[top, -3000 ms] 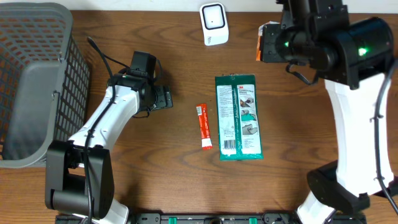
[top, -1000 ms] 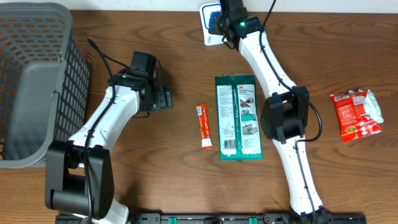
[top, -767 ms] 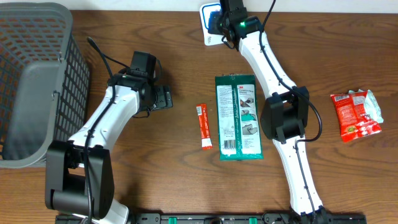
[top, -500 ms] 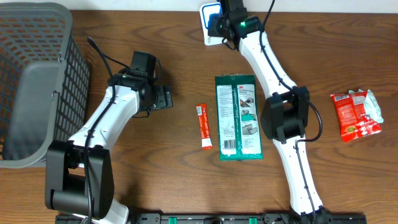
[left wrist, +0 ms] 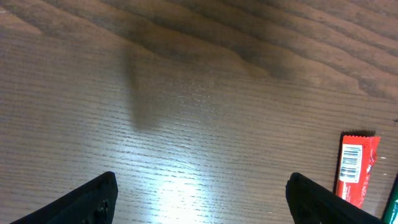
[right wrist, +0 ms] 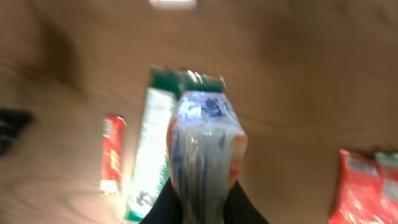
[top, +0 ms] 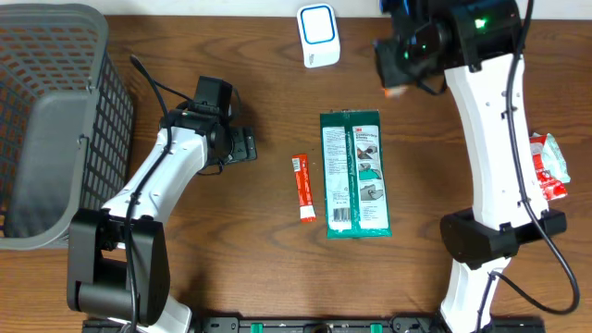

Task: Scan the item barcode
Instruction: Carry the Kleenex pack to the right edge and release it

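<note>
My right gripper is going to swing down, back and to the right in the overhead view next. It will let go of the pack beside the red snack bag, where the wood is bare.
The item is a blue-and-white pack with orange edges. My right gripper is shut on it and holds it in the air. Overhead, that gripper hangs to the right of the white barcode scanner, whose blue face shows, and an orange corner of the pack sticks out below it. The wrist picture is blurred and I cannot make out a barcode. My left gripper rests low over the table at the left, open and empty, its fingers wide apart.
A green packet and a red stick pack lie mid-table. A red snack bag lies at the right, partly behind my right arm. A grey mesh basket fills the far left.
My right arm has swung from over the scanner to its right and higher, carrying the pack. The scanner's face is now uncovered. The left arm has not moved.
</note>
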You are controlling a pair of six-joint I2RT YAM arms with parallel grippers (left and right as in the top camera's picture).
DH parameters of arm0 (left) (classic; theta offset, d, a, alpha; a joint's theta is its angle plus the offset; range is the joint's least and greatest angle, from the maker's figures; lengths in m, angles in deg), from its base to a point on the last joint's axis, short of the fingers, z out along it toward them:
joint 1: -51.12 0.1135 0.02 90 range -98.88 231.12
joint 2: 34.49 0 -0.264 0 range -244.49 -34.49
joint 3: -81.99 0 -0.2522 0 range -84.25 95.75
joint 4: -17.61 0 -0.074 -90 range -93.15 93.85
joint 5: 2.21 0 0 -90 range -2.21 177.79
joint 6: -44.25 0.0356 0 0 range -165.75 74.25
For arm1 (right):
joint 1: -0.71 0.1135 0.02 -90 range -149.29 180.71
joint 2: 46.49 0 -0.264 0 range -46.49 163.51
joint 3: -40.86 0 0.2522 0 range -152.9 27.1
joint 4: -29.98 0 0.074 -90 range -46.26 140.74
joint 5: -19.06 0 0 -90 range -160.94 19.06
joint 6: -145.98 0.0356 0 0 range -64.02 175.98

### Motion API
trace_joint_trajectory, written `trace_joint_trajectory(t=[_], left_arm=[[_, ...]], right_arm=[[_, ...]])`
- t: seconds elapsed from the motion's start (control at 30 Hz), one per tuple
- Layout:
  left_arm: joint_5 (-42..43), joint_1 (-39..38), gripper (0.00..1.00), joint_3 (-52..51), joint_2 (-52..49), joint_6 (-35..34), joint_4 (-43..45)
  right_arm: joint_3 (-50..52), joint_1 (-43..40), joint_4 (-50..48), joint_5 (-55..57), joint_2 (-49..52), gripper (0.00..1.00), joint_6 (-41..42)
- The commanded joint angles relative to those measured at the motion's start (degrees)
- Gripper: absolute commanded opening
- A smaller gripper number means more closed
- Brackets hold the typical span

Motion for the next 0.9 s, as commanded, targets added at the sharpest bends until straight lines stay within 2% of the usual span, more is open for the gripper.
trace_joint_trajectory(t=[0.0, 0.1, 0.27, 0.37, 0.57, 0.73, 0.87], left_arm=[[-1.1, 0.1, 0.87, 0.5, 0.9, -0.3, -0.2], [-1.1, 0.1, 0.87, 0.5, 0.9, -0.3, -0.2], [-1.1, 0.1, 0.87, 0.4, 0.9, -0.3, -0.6], [-1.1, 0.1, 0.87, 0.4, 0.9, -0.3, -0.6], [-1.1, 0.1, 0.87, 0.4, 0.9, -0.3, -0.6], [-1.1, 0.1, 0.87, 0.4, 0.9, -0.3, -0.6], [-1.1, 0.1, 0.87, 0.4, 0.9, -0.3, -0.6]], right_arm=[[5.6, -2.5, 0.5, 4.5, 3.7, 0.01, -1.7], [11.1, -4.5, 1.1, 4.8, 3.7, 0.01, -1.4], [25.2, -9.0, -2.2, 9.2, 3.7, 0.01, 3.7], [36.1, -12.3, -6.7, 14.5, 3.7, 0.01, 6.1], [50.7, -18.3, -18.5, 23.9, 3.7, 0.01, 6.1], [54.8, -20.6, -24.6, 26.2, 3.7, 0.01, 6.3], [57.1, -21.7, -28.5, 26.1, 3.7, 0.15, 6.3]])
